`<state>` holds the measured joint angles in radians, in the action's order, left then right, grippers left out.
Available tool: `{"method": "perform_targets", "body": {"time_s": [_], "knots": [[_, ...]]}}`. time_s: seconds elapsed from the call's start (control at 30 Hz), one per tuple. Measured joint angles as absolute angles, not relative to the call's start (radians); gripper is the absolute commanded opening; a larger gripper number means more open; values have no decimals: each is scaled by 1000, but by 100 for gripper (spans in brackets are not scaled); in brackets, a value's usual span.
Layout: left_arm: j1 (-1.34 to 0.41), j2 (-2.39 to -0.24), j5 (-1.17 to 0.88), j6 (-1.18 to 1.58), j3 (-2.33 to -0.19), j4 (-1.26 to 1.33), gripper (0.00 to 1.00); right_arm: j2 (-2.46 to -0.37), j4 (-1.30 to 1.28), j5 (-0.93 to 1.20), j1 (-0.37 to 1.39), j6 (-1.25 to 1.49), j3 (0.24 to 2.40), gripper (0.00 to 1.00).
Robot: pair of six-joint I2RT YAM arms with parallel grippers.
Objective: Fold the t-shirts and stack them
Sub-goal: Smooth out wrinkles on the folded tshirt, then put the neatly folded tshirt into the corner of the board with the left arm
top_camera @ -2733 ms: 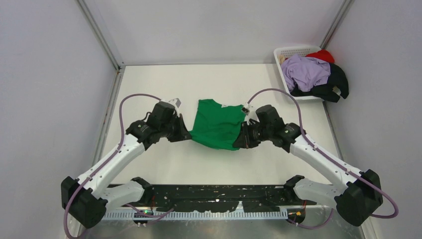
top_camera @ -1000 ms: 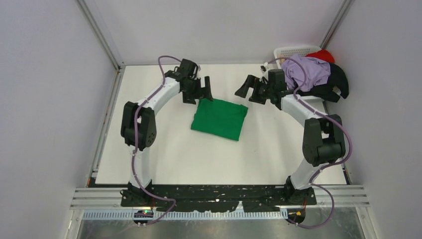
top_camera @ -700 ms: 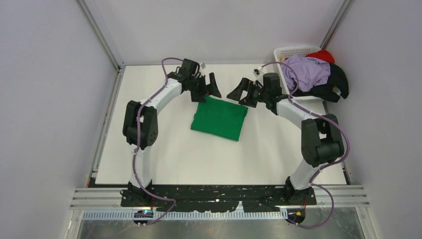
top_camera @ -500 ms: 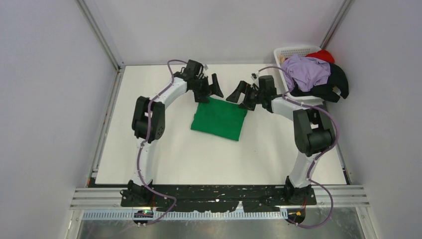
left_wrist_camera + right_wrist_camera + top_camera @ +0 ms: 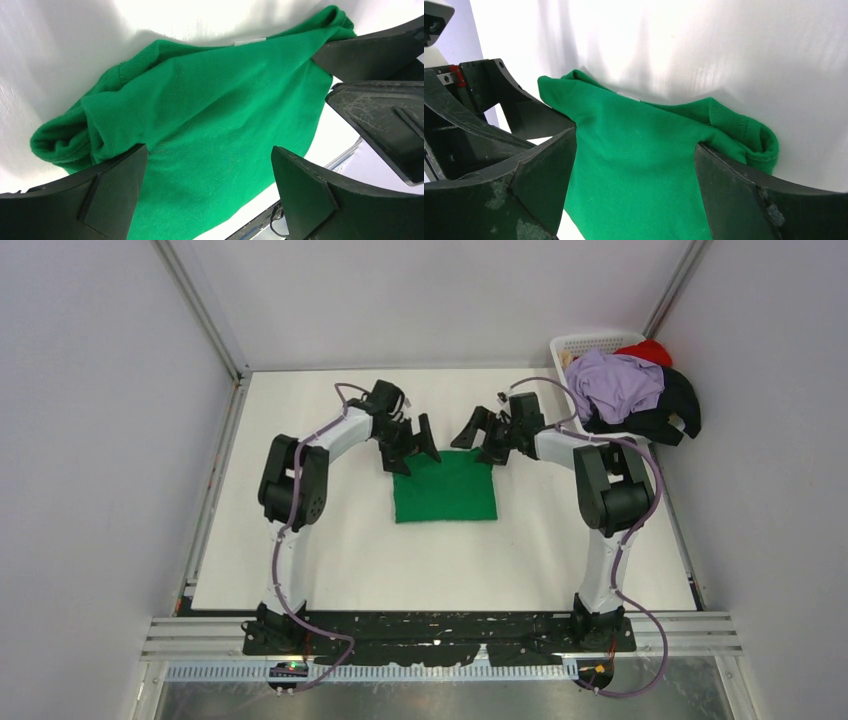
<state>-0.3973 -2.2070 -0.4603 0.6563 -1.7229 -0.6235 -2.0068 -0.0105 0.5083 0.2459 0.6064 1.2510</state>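
Next, my left gripper turns and comes onto the pad's edge opposite my right gripper to close, since the green t-shirt (image 5: 445, 487) already lies folded into a pad.
A bright green t-shirt (image 5: 445, 487) lies folded into a squarish pad in the middle of the white table. My left gripper (image 5: 412, 443) stands open at its far left corner, and my right gripper (image 5: 477, 438) stands open at its far right corner. Both point down at the cloth and face each other. In the left wrist view the green t-shirt (image 5: 210, 115) fills the space between the wide-apart fingers (image 5: 112, 190). The right wrist view shows the same green cloth (image 5: 639, 160) between its fingers (image 5: 734, 195). Nothing is gripped. Whether the fingertips touch the cloth I cannot tell.
A white lattice basket (image 5: 585, 343) stands at the far right corner. A lilac shirt (image 5: 615, 380), a black one (image 5: 665, 415) and a red one (image 5: 648, 348) are heaped in it. Grey walls close in the table on three sides.
Both grippers have come down and inward to the shirt's far corners. The green shirt, which lay skewed, now lies square to the table edge. Earlier still it was spread wider.
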Motion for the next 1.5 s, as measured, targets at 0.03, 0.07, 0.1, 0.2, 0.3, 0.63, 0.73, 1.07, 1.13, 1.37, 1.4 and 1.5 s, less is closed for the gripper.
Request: {"method": "perform_targets", "body": {"time_s": [0.03, 0.07, 0.1, 0.2, 0.3, 0.63, 0.73, 1.07, 1.13, 1.37, 1.4, 1.5], "knots": [[-398, -2193, -457, 657, -1703, -627, 100, -2003, -11, 508, 250, 602, 1248, 95], [-400, -2186, -452, 655, -1698, -635, 100, -1997, -16, 505, 254, 596, 1245, 95], [-402, -2185, -441, 653, -1703, -646, 100, -1991, -27, 497, 257, 591, 1245, 95], [-403, -2185, -402, 643, -1761, -706, 100, -1964, -68, 472, 265, 571, 1250, 95], [-403, -2161, -373, 627, -1817, -712, 100, -1906, -104, 432, 265, 557, 1262, 95], [-400, -1903, -278, 591, -1541, -693, 87, -1494, -88, 312, 221, 536, 1105, 95], [-400, -1930, -272, 591, -1494, -697, 77, -1466, -104, 303, 206, 524, 1043, 95], [-400, -2088, -244, 617, -1525, -735, 0, -1399, -215, 267, 175, 475, 965, 95], [-403, -2116, -218, 622, -1585, -780, 0, -1366, -215, 261, 169, 467, 965, 95], [-418, -2203, 18, 583, -1803, -919, 0, -1304, -212, 225, 141, 429, 958, 95], [-418, -2210, 72, 569, -1837, -947, 0, -1301, -212, 220, 138, 424, 954, 95], [-410, -2243, 215, 533, -1961, -1013, 0, -1298, -216, 200, 124, 412, 947, 95]]}}
